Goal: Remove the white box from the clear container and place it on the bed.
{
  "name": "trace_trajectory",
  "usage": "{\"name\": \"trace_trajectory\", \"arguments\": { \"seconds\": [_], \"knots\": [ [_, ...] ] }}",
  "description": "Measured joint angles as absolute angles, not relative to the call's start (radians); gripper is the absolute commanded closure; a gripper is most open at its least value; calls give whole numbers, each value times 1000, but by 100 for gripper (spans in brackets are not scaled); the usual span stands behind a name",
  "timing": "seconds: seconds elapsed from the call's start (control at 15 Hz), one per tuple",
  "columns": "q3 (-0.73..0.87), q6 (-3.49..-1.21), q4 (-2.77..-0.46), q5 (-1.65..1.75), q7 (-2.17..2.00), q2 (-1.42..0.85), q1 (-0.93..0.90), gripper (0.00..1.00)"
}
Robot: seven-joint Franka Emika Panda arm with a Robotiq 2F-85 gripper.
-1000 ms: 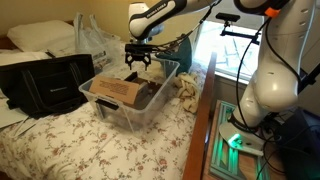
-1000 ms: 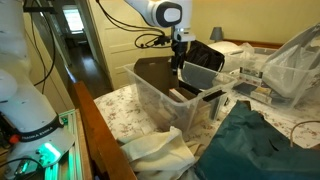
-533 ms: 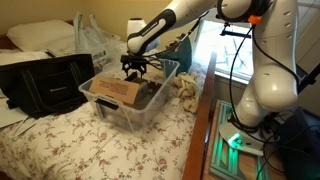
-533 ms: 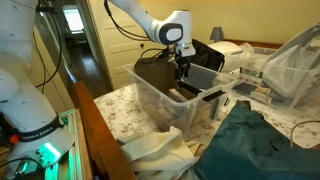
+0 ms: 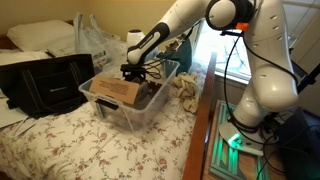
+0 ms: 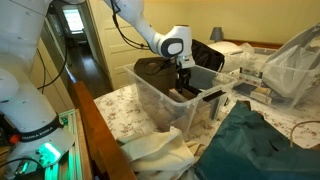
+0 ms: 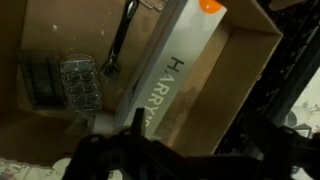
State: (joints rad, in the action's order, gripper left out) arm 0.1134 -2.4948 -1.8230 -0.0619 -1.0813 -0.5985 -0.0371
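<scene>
I need to lower my gripper onto the lettered end of the white box next and close across the white box's width, as my open fingers are already on both sides of that end from above.
The clear container [image 5: 112, 108] stands on the bed [image 5: 70, 140] near its edge; it also shows in an exterior view [image 6: 160, 108]. My gripper [image 5: 135, 76] reaches down inside it, also seen in an exterior view [image 6: 183, 84]. In the wrist view the white box [image 7: 185, 70], long and lettered "HARRY'S", lies slanted in a flat tan cardboard box [image 7: 245, 70]. My gripper [image 7: 200, 140] hangs just above it, its dark fingers spread on either side, open and empty. In the second exterior view the white box's orange end shows beside the gripper.
A tan cardboard box [image 5: 116, 90] fills the bin's left part. A razor handle [image 7: 120, 45] and a cartridge pack [image 7: 80, 80] lie beside the white box. A black bag [image 5: 45, 82], a clear plastic bag [image 5: 95, 40] and a pillow [image 5: 40, 35] sit on the bed. Cloths [image 6: 255, 140] lie nearby.
My gripper has come down from above the bin's rim into the bin, closer to the boxes. The bin and its contents have not moved.
</scene>
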Motion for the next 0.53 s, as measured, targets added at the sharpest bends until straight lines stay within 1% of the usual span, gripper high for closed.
{"name": "trace_trajectory", "arguments": {
  "seconds": [0.53],
  "knots": [
    [116, -2486, -1767, -62, -1081, -682, -43, 0]
  ]
}}
